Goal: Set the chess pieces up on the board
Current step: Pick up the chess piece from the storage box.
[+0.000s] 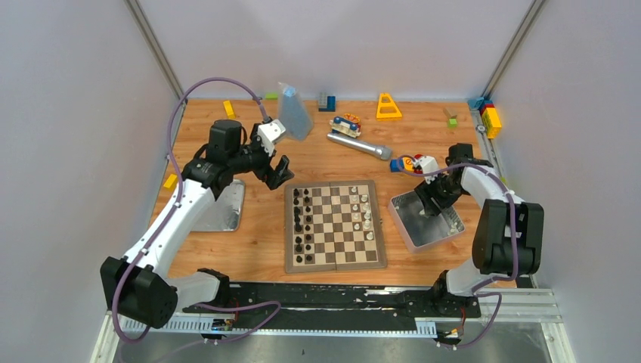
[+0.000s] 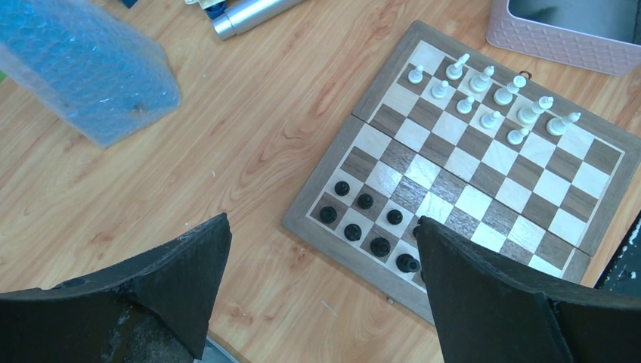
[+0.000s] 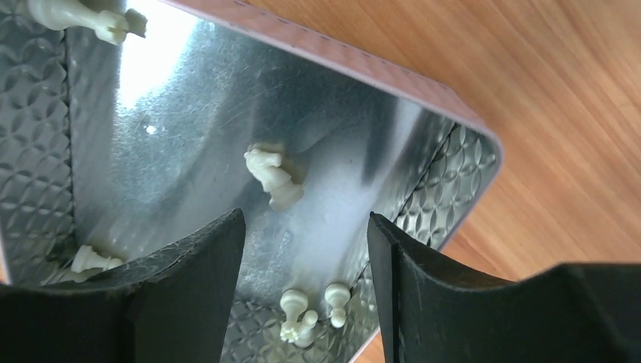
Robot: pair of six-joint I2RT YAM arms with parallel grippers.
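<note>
The right gripper lowers toward the tin's bottom next, then brings its open fingers around the white knight's base (image 1: 423,213) (image 3: 286,197).
The wooden chessboard (image 1: 335,261) lies mid-table. Several white chess pieces (image 1: 361,212) stand on its right side and black ones (image 1: 301,223) on its left. In the left wrist view the board (image 2: 353,253) shows the white pieces (image 2: 484,94) at its far end. My left gripper (image 1: 278,172) hangs open and empty above the table, left of the board's far corner (image 2: 321,219). My right gripper (image 1: 431,204) is open and empty, low inside the metal tin (image 1: 412,227). Between its fingers (image 3: 306,214) lie a white knight (image 3: 272,178) and more white pieces (image 3: 310,314) on the tin's floor.
A flat metal lid (image 1: 225,208) lies under my left arm. A bubble-wrap bag (image 1: 293,113), a silver cylinder (image 1: 355,144), a yellow triangle (image 1: 388,106) and toy blocks (image 1: 491,119) sit along the back. The tin's pink rim (image 3: 340,64) borders bare wood.
</note>
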